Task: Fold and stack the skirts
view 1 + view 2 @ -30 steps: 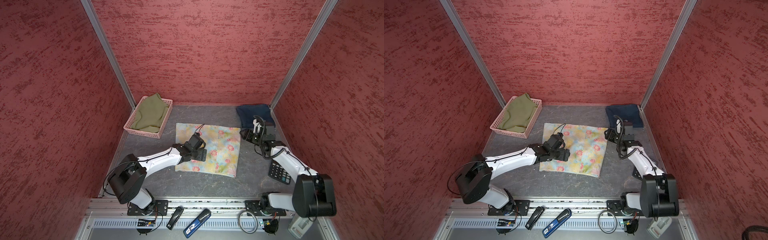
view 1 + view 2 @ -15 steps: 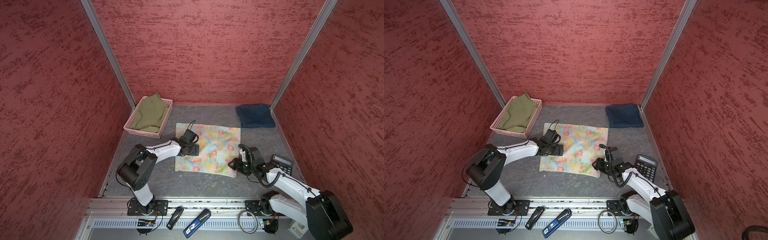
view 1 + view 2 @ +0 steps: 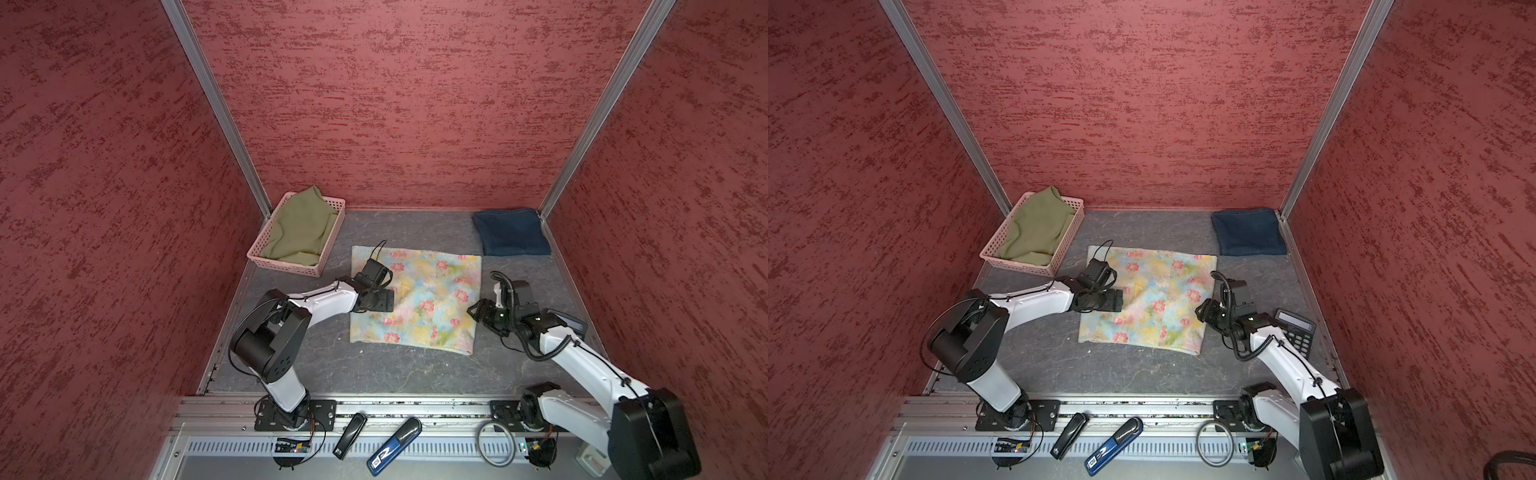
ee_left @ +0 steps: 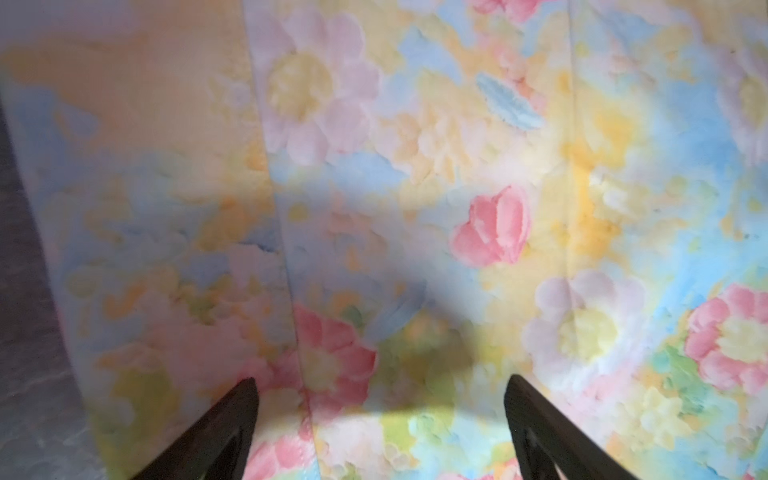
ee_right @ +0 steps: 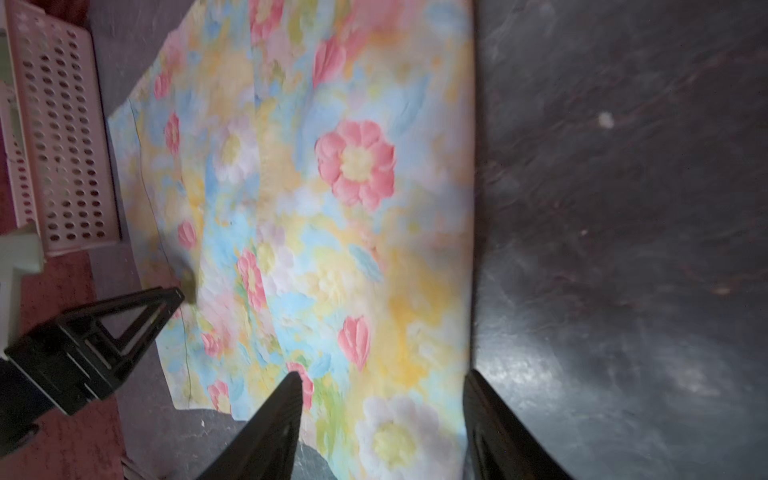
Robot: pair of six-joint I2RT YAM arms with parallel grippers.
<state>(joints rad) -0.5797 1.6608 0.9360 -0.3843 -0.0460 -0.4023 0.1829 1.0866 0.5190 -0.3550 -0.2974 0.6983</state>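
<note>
The skirt's edge by the calculator (image 3: pixel 478 300) (image 5: pixel 457 384) is below my right gripper, between its open fingers. My right gripper should go down around that edge next and close on it.
The pastel skirt (image 3: pixel 419 299) (image 3: pixel 1154 303) with pink flowers lies flat mid-table. My left gripper (image 3: pixel 390 300) (image 3: pixel 1119 300) hovers open over its left part; the left wrist view shows flowered cloth (image 4: pixel 415 166) between the spread fingertips of the left gripper (image 4: pixel 380 384). My right gripper (image 3: pixel 474 311) (image 3: pixel 1202 311) is open at the skirt's right edge, straddling the hem (image 5: pixel 415 249) in the right wrist view, right gripper (image 5: pixel 381 376). The olive skirt (image 3: pixel 301 228) (image 3: pixel 1036 228) sits in the basket. At the back right lies the folded dark blue denim skirt (image 3: pixel 511 232) (image 3: pixel 1248 232).
The pink perforated basket (image 3: pixel 328 249) (image 3: pixel 1067 237) (image 5: pixel 62 124) stands at the back left. A calculator (image 3: pixel 1296 332) lies beside the right arm. Red walls enclose the table on three sides. A stapler (image 3: pixel 351 432) and a blue tool (image 3: pixel 395 446) lie on the front rail.
My right arm swung from beside the denim skirt at the back to the flowered skirt's right edge. The left gripper stayed over the skirt's left part, shifting slightly.
</note>
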